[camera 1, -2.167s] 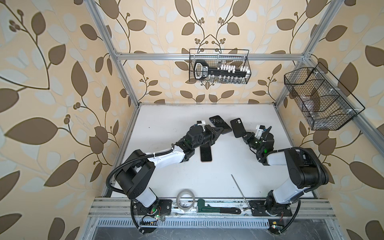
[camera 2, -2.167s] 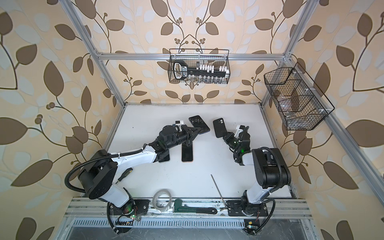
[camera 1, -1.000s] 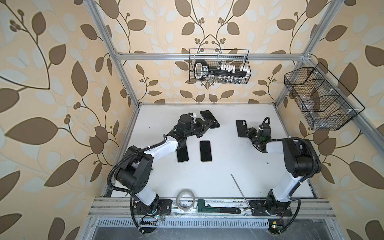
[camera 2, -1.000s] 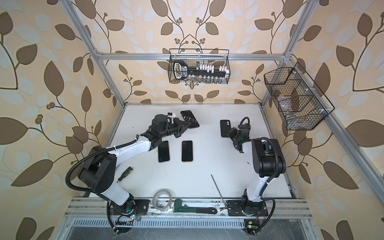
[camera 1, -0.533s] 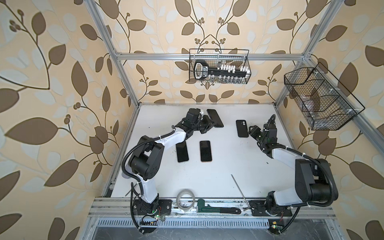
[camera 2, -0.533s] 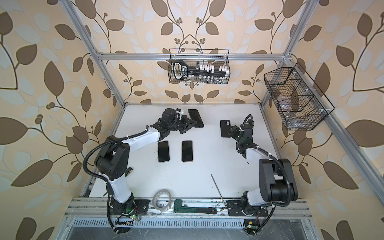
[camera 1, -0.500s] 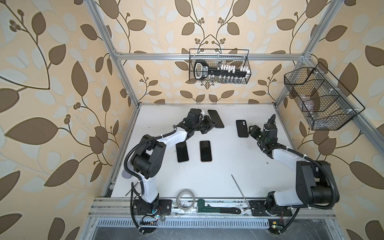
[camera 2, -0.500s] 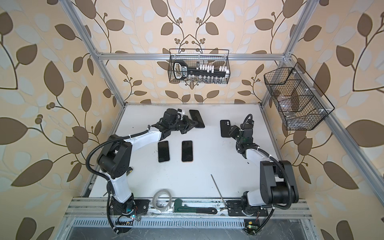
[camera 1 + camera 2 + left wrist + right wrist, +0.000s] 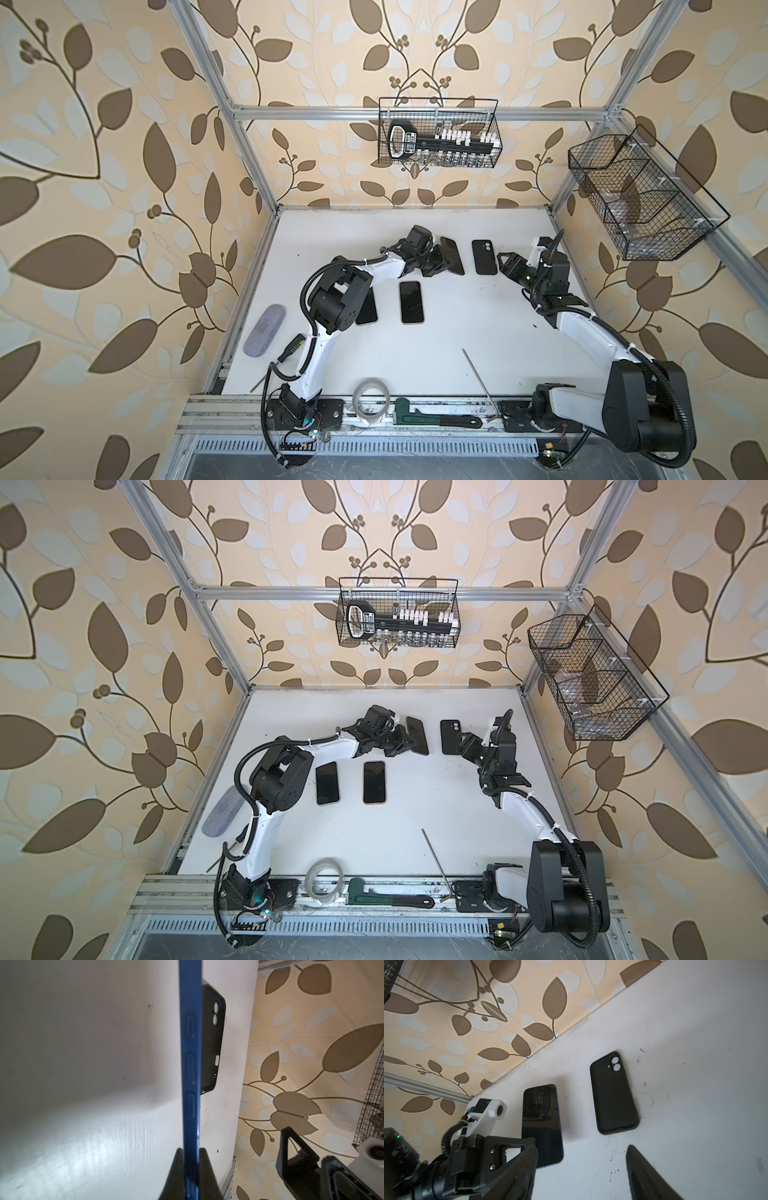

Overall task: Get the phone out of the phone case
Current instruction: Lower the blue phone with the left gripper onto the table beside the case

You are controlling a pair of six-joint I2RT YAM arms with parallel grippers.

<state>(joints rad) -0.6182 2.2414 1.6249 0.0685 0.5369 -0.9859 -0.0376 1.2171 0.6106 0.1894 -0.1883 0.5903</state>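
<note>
The left gripper moves down and toward the case next and releases the phone on the bare tabletop beside it, since the phone is already out of its case [image 9: 484,257].
A dark phone [image 9: 453,259] with a blue rim is out of its case, at the far middle of the table. My left gripper [image 9: 436,266] is shut on its near end, and the left wrist view shows both fingers clamped on the blue edge [image 9: 191,1064]. The empty black phone case [image 9: 484,257] lies flat just right of it, camera holes showing [image 9: 613,1093]. My right gripper [image 9: 508,266] is open beside the case's right edge, holding nothing [image 9: 581,1151]. Both top views show the phone [image 9: 417,735] and the case [image 9: 451,737] apart.
Two more phones [image 9: 411,302] [image 9: 368,309] lie mid-table, one partly under the left arm. A grey pouch [image 9: 264,336] and screwdriver [image 9: 291,349] sit at the left edge. Tape roll [image 9: 371,400], wrench [image 9: 436,417] and metal rod [image 9: 480,380] lie at the front. Wire baskets [image 9: 438,133] [image 9: 640,199] hang on the walls.
The right gripper has drawn back from the case and its jaws have widened. The left gripper carried the phone slightly rightwards, closer to the case. The case has stayed on the table.
</note>
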